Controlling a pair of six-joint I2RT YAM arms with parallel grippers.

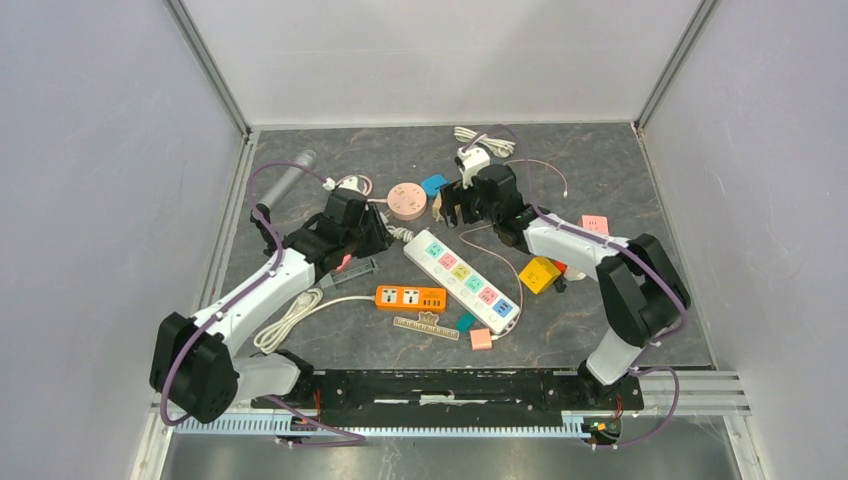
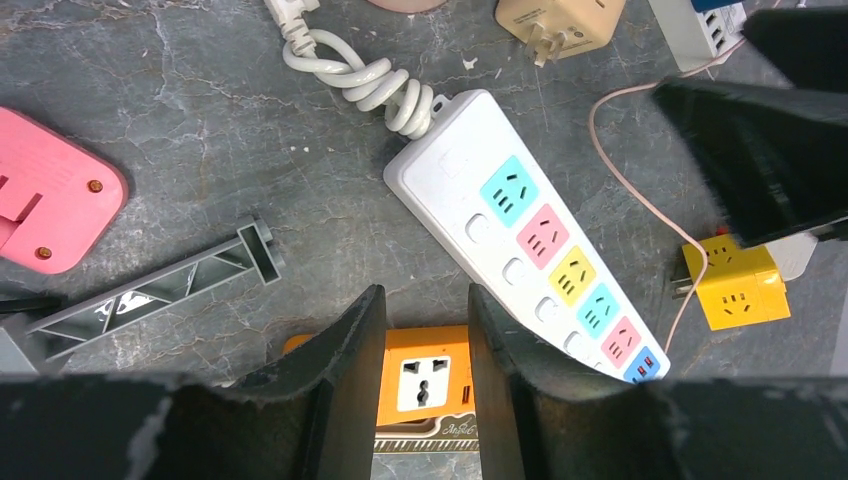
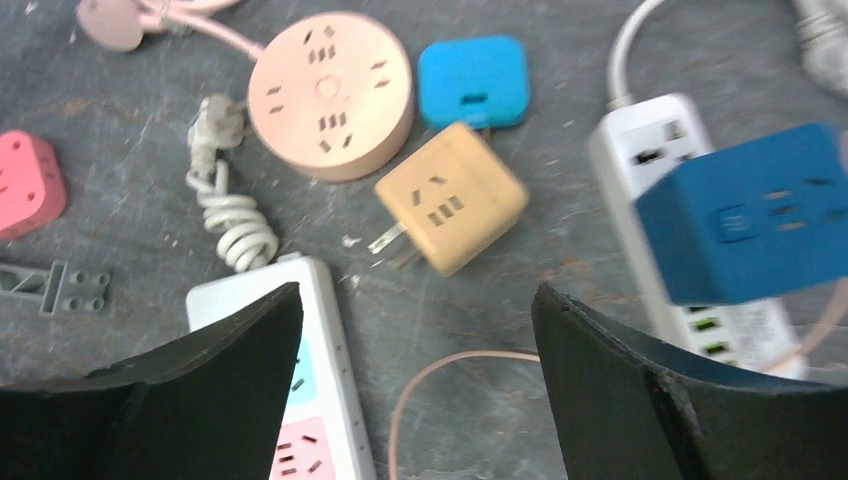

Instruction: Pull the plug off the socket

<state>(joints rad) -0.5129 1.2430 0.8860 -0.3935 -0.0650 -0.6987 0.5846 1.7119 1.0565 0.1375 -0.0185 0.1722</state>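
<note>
The blue plug (image 3: 745, 215) is outside my open fingers. My right gripper will move outward and to the right in the wrist view next, then go down around the sides of the plug.
A dark blue cube plug (image 3: 745, 215) sits in a small white socket strip (image 3: 650, 150) at the right of the right wrist view, slightly blurred. My right gripper (image 3: 418, 300) is open wide and empty, to the left of the blue plug, over a thin pink cord (image 3: 450, 370); in the top view it (image 1: 455, 208) is at the table's far middle. My left gripper (image 2: 425, 300) is open and empty, hovering between the orange socket strip (image 2: 425, 375) and the long white strip with coloured outlets (image 2: 530, 240). Nothing is plugged into that long strip (image 1: 462, 280).
A tan cube adapter (image 3: 450, 200), a round pink socket (image 3: 330, 95) and a flat blue adapter (image 3: 472, 80) lie near the right gripper. A yellow cube (image 1: 539, 273), a grey bracket (image 2: 150, 290), a pink socket (image 2: 45, 195) and a ruler (image 1: 426, 326) are scattered about.
</note>
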